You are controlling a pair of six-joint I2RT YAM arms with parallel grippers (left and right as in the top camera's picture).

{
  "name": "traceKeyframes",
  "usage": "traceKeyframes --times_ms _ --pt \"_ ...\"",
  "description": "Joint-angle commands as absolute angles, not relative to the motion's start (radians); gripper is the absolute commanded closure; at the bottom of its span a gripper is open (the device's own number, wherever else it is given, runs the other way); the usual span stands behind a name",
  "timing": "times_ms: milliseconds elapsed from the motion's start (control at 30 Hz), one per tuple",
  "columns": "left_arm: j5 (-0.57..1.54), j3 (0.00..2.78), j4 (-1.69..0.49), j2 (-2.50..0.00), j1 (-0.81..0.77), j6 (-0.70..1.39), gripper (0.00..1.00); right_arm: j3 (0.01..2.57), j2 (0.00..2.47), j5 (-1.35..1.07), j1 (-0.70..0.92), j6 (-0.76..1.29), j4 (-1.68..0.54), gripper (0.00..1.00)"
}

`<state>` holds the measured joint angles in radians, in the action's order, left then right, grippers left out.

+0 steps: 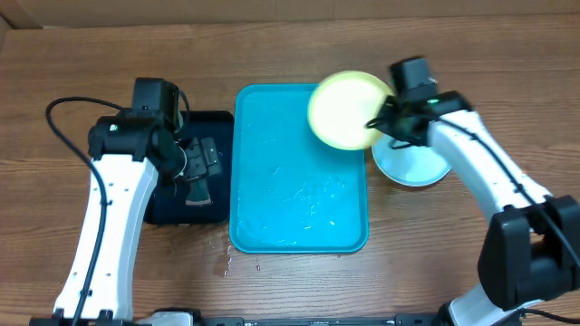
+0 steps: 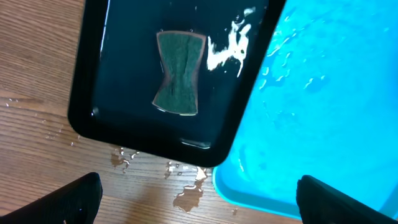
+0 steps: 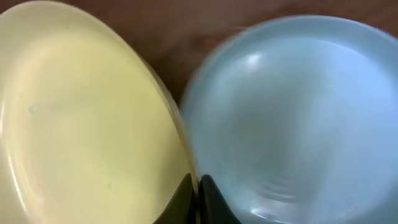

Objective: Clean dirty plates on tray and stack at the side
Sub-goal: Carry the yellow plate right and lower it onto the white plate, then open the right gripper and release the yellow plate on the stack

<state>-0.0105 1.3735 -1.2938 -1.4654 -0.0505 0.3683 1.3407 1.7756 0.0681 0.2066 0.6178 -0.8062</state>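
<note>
The yellow-green plate (image 1: 346,110) goes across and down in my right gripper onto the light blue plate (image 1: 412,165) next. That spot is below the gripper and to its right in the overhead view.
My right gripper (image 1: 379,124) is shut on the rim of a yellow-green plate (image 1: 346,110) and holds it tilted above the blue tray's (image 1: 272,195) far right corner. In the right wrist view the jaws (image 3: 196,186) pinch the plate's edge (image 3: 87,118). A light blue plate (image 1: 412,165) lies on the table right of the tray, below the gripper, and it also shows in the right wrist view (image 3: 292,118). The tray is wet and holds no plates. My left gripper (image 1: 201,165) is open and empty over the black tray (image 1: 216,122). A third plate is not visible.
A green sponge (image 2: 179,72) lies in the wet black tray (image 2: 118,124) left of the blue tray (image 2: 323,112). Water drops (image 2: 189,196) lie on the wood near the trays' front corners. Cables run along the left arm.
</note>
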Motion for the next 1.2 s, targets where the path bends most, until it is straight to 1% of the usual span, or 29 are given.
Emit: traceKeyframes --times_ms 0,167,233,333,433,700,933,1033,1133,1167 --pt "0.001 1.383 -1.293 -1.512 -0.053 0.389 0.0 1.349 1.749 0.032 0.096 0.628 -0.868 0.96" --pt "0.001 1.383 -1.293 -1.568 -0.053 0.39 0.0 1.348 1.75 0.036 -0.05 0.621 -0.98 0.96" --pt "0.001 1.383 -1.293 -1.584 -0.052 0.389 0.0 1.348 1.75 0.051 -0.084 0.62 -1.018 0.96" --pt "0.001 1.383 -1.293 -1.607 -0.053 0.389 0.0 1.348 1.75 0.089 -0.111 0.566 -1.077 0.96" --pt "0.001 1.383 -1.293 -1.614 -0.052 0.389 0.0 1.346 1.751 0.114 -0.111 0.565 -1.099 0.96" --pt "0.0 1.383 -1.293 -1.615 -0.052 0.389 0.0 1.288 1.752 0.118 -0.111 0.566 -1.074 0.96" --pt "0.001 1.383 -1.293 -1.615 -0.053 0.389 0.0 1.135 1.753 0.086 -0.111 0.569 -0.914 0.96" --pt "0.001 1.383 -1.283 -1.615 -0.052 0.389 0.0 1.122 1.753 0.064 -0.111 0.569 -0.901 0.96" --pt "0.001 1.383 -1.273 -1.615 -0.053 0.39 0.0 1.122 1.753 0.057 -0.111 0.569 -0.901 0.95" --pt "0.001 1.383 -1.269 -1.615 -0.053 0.39 0.0 1.122 1.753 0.057 -0.111 0.568 -0.901 0.91"
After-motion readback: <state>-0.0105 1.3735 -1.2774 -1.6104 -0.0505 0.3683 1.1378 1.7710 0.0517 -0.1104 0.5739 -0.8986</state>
